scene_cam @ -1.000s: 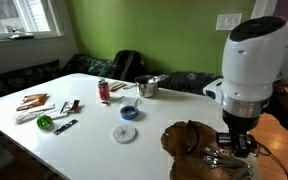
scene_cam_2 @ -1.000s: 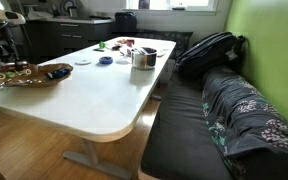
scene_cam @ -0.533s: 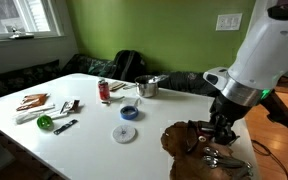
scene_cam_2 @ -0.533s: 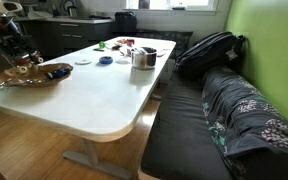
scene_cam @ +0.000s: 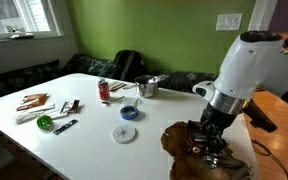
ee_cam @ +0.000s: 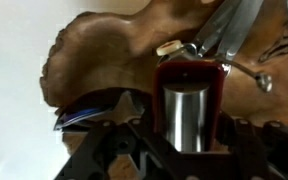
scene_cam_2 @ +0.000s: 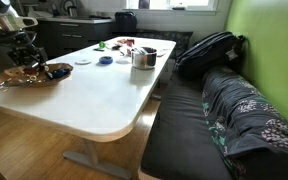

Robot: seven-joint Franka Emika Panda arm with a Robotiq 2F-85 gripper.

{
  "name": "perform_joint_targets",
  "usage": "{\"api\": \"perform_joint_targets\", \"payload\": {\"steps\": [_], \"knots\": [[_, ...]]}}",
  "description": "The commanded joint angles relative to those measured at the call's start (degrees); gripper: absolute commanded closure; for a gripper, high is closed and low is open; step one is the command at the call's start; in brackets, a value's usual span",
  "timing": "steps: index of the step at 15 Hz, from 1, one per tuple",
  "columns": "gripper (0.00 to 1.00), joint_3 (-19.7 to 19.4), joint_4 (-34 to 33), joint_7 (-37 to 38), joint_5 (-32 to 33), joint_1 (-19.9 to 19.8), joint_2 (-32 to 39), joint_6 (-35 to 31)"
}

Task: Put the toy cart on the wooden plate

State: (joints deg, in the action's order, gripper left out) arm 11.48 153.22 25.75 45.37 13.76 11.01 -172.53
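My gripper needs to let go of the toy cart on the wooden plate [scene_cam: 184,140] next, beside the metal utensils, because the surface of the plate is just below.
The wooden plate [scene_cam: 184,140] is dark brown with a wavy outline and lies at the table's near end; it also shows in an exterior view [scene_cam_2: 29,77] and fills the wrist view [ee_cam: 104,50]. My gripper [scene_cam: 212,142] hangs just over the plate, also seen in an exterior view [scene_cam_2: 26,60]. In the wrist view the gripper [ee_cam: 189,135] is shut on the toy cart [ee_cam: 189,95], a dark boxy toy with a red frame and a shiny metal cylinder, held low over the plate's surface. I cannot tell whether the cart touches the plate.
Metal utensils [ee_cam: 224,35] and a blue striped item [ee_cam: 84,112] lie on the plate. On the table are a white disc [scene_cam: 124,133], a roll of blue tape [scene_cam: 130,112], a steel pot [scene_cam: 147,87] and a red can [scene_cam: 104,91]. A backpack [scene_cam_2: 209,50] sits on the bench.
The arm swung and tilted above the plate, then settled with the wrist lower over the plate's middle. The cart stays in the gripper.
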Motion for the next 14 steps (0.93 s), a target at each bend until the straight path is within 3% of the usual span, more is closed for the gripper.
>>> {"api": "perform_joint_targets", "payload": {"steps": [1, 3, 4, 5, 8, 9, 11, 14], "knots": [[0.74, 3.37, -4.43, -8.97, -3.24, -2.08, 7.51, 1.10], [0.74, 5.93, -6.34, -13.52, -5.11, -3.46, 8.42, 2.51], [0.24, 7.53, -6.67, -15.73, -6.90, -4.56, 8.44, 3.38], [0.23, 5.44, -6.76, -20.37, -11.88, -1.61, 7.89, 3.72], [0.03, 6.44, -5.90, -26.52, -19.28, -0.83, 3.74, 7.57], [0.00, 6.58, -5.23, -27.70, -21.20, -0.11, 1.62, 8.76], [0.00, 6.26, -4.14, -28.59, -22.78, 1.36, -3.32, 11.49], [0.00, 7.80, -2.04, -25.71, -20.71, 0.17, -10.91, 11.87]]}}
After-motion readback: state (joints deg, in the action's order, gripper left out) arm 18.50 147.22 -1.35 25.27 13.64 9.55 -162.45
